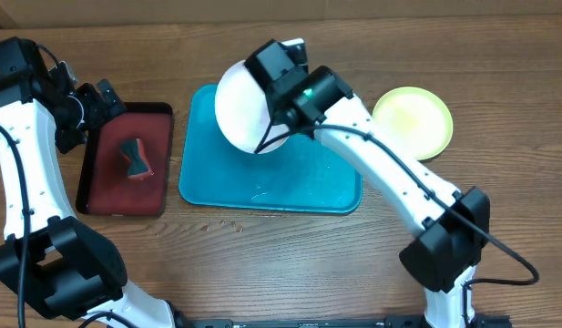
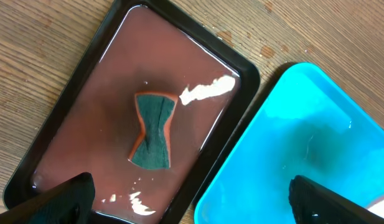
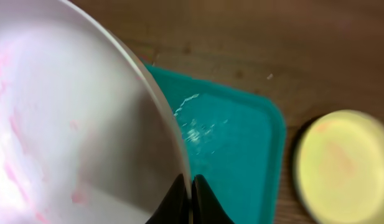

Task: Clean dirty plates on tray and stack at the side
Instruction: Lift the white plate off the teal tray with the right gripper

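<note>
My right gripper goes to the right in the overhead view next, then down over the yellow-green plate (image 1: 413, 120) (image 3: 344, 165) to release, since that plate lies beside the tray.
My right gripper (image 1: 273, 137) (image 3: 192, 190) is shut on the rim of the white plate (image 1: 242, 105) (image 3: 73, 130) and holds it tilted above the teal tray (image 1: 281, 182) (image 3: 241, 143). The plate shows pink smears in the right wrist view. The yellow-green plate (image 1: 413, 120) (image 3: 344, 165) lies on the table right of the tray. The light blue plate is out of view. My left gripper (image 1: 98, 105) (image 2: 192, 199) is open and empty, above the back left corner of the dark red tray.
A dark red, black-rimmed tray (image 1: 103, 196) (image 2: 86, 124) lies left of the teal tray with a green and orange sponge (image 1: 135, 158) (image 2: 153, 130) on it. A few small drops of liquid (image 1: 228, 225) lie on the wood in front of the teal tray.
</note>
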Motion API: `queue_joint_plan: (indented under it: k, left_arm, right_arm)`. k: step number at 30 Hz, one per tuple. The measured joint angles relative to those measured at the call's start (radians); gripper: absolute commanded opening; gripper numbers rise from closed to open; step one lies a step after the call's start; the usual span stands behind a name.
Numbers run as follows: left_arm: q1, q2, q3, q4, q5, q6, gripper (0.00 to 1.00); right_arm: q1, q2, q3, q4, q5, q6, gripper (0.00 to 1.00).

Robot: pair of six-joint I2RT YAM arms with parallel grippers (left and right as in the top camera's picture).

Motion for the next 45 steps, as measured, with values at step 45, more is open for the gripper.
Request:
queue_joint_plan:
  k: [45]
  left_arm:
    - [0.000, 0.000, 0.000, 0.000, -0.004, 0.000, 1.00]
  right_arm:
    - [-0.100, -0.029, -0.026, -0.044, 0.196, -0.210, 0.04]
